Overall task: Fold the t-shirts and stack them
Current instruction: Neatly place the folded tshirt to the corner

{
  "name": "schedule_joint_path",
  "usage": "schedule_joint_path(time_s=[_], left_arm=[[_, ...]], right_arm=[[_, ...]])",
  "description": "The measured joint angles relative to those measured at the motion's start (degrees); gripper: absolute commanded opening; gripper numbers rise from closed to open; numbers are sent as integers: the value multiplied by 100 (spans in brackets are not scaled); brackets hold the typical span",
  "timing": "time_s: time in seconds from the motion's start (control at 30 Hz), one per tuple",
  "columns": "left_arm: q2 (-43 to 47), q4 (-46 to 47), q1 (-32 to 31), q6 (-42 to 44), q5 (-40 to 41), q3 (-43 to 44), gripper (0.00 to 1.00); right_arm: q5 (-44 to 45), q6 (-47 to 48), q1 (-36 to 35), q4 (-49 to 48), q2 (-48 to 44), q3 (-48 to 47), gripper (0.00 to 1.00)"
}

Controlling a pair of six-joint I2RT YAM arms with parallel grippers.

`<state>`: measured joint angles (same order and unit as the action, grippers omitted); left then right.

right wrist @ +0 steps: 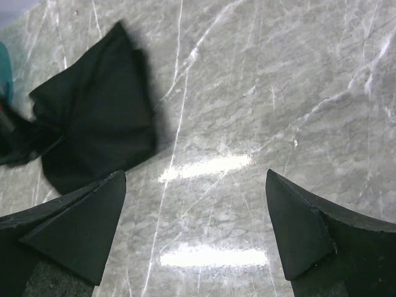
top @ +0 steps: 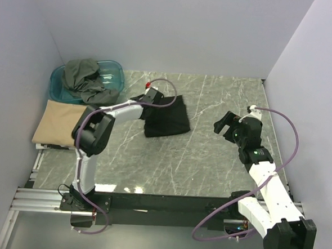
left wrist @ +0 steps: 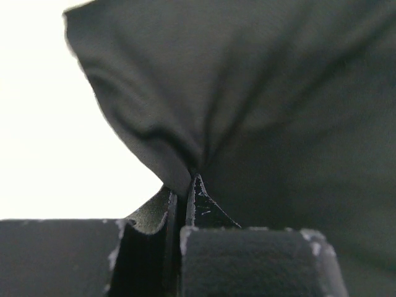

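My left gripper moves to the left in the top view next and releases the black t-shirt (top: pixel 167 117) onto the tan-beige t-shirt (top: pixel 58 123), which lies folded and uncovered.
A folded black t-shirt (top: pixel 167 117) lies on the marble table, left of centre. My left gripper (top: pixel 146 101) is shut on its left edge; in the left wrist view the black cloth (left wrist: pixel 247 99) bunches into the closed fingertips (left wrist: pixel 197 192). A folded tan-beige t-shirt (top: pixel 58 123) lies at the table's left edge. A crumpled dark grey-olive t-shirt (top: pixel 85 78) sits in the teal tub (top: pixel 113 76). My right gripper (top: pixel 226 127) is open and empty over bare table right of the black shirt, which shows in the right wrist view (right wrist: pixel 93 136).
The teal plastic tub stands at the back left corner. White walls close in the back and both sides. Bare marble (top: pixel 209 161) lies between the black shirt and the right arm.
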<state>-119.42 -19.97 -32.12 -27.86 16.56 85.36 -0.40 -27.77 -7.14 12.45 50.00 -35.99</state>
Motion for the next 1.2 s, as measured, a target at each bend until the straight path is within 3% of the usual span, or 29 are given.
schedule_joint_path(time_s=[0.3,0.53,0.73,1.0,1.2], left_arm=[[1620,-118,101,833,1419,-2057,0],[2662,-98,162,1888,1910,-2754,0],[3222,-92,461,2428,2179,-2761,1],[2780,-1239,619,2695,2601,-1934,0],[3263,-1893,946,2979,2533,-1843,1]], right_arm=[[-2,0,0,-4,153,0,100],[-94,-2,0,-87,466,2,100],[-146,-13,0,-87,568,2,99],[-267,-68,0,-90,479,7,99],[-380,-109,0,-87,522,9,99]])
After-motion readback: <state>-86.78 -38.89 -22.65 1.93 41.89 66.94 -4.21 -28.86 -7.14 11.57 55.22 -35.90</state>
